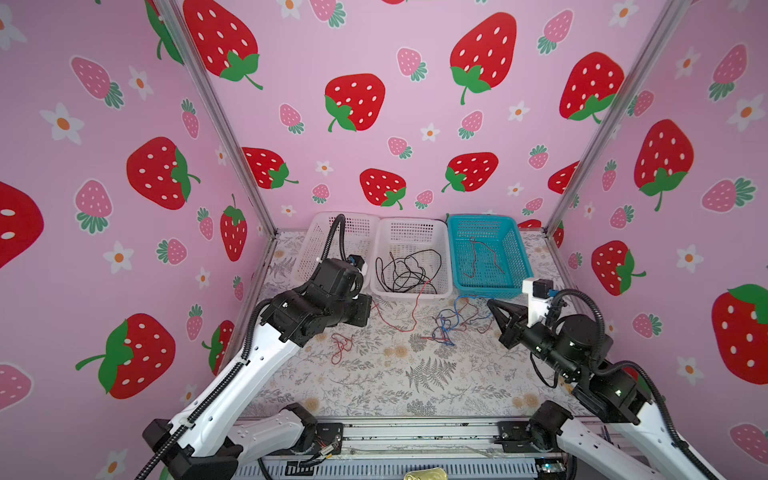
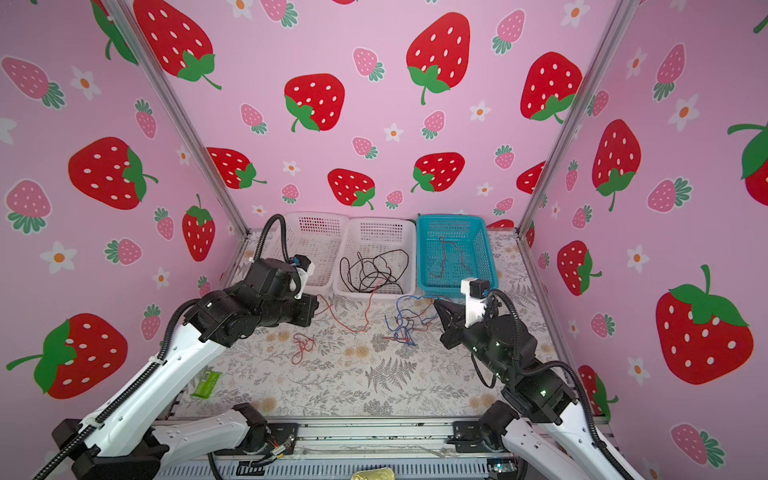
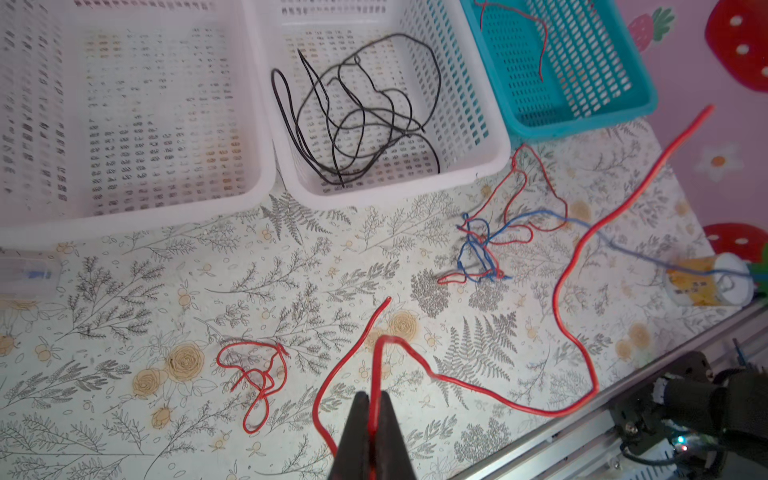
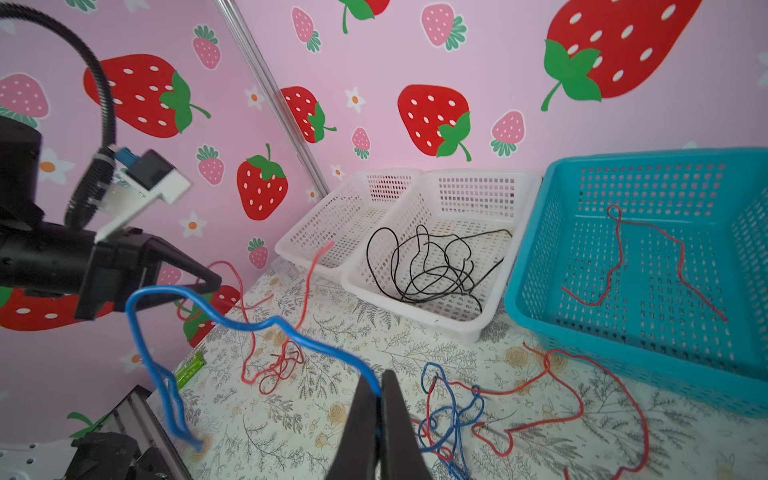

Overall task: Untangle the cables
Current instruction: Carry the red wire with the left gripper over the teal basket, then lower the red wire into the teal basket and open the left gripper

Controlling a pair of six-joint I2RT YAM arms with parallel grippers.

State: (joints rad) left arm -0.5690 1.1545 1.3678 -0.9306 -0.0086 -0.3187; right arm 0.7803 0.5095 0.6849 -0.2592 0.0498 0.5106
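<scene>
My left gripper carries this red cable outward past the middle basket over the teal basket [image 1: 486, 260] [image 3: 564, 76] next and releases it, as the teal basket already holds a red cable.
The cables lie in several places. My left gripper [image 3: 374, 400] is shut on a long red cable [image 3: 556, 299], whose far end reaches the middle white basket's front rim [image 1: 411, 294] in both top views. My right gripper [image 4: 379, 379], seen in a top view too [image 1: 491, 301], is shut on a blue cable [image 4: 249, 327] that leads out of a blue and red tangle [image 1: 446, 328] [image 4: 453, 411] on the mat between the two arms. A small red bundle [image 1: 341, 347] [image 3: 257, 374] lies loose near the left arm. Black cables [image 1: 405, 270] fill the middle basket. One red cable [image 1: 484, 257] lies in the teal basket [image 1: 486, 293].
An empty white basket [image 1: 316, 245] stands at the back left, partly behind the left arm. A green packet [image 2: 205, 384] lies by the left arm's base. A small yellow cylinder with a white cap [image 3: 706, 282] sits near the metal rail [image 1: 415, 432]. Pink walls close three sides.
</scene>
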